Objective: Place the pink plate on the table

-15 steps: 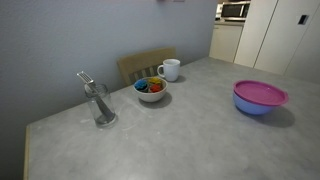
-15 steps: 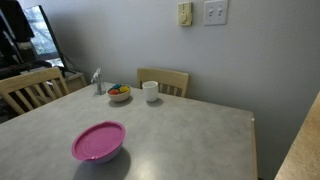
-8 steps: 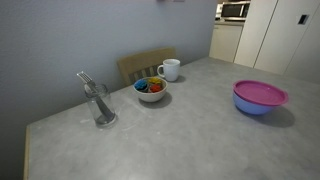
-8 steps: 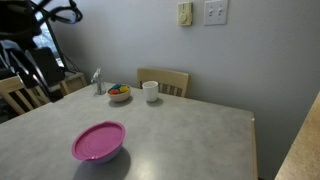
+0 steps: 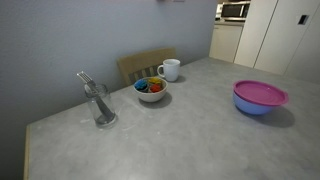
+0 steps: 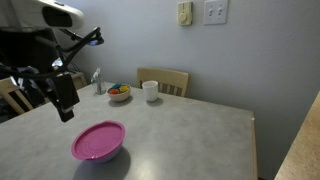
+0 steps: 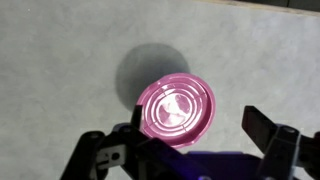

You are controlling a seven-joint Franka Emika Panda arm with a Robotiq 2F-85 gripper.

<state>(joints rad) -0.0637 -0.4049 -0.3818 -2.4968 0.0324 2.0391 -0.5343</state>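
Observation:
The pink plate's rim [image 6: 122, 134] [image 7: 143, 113] juts past the blue bowl, so my open gripper comes down next, shifting left in the wrist view, and closes on that rim.
The pink plate [image 5: 260, 93] lies as a lid on top of a blue bowl [image 5: 254, 107] on the grey speckled table [image 5: 170, 140]. It shows in both exterior views, and the plate [image 6: 98, 140] is near the table's front in one. My gripper [image 6: 66, 108] hangs above the table, up and to the left of the plate, not touching it. In the wrist view the plate [image 7: 176, 109] lies below my gripper [image 7: 200, 135], whose fingers [image 7: 262, 128] stand wide apart and empty.
A small white bowl of colourful items [image 5: 150, 89], a white mug [image 5: 170, 69] and a glass with cutlery [image 5: 100, 105] stand at the far side of the table. A wooden chair [image 6: 163, 80] stands behind them, another chair [image 6: 15, 92] at the side.
My arm has swung into an exterior view from the upper left and come down towards the plate. The plate, bowl and other items have not moved.

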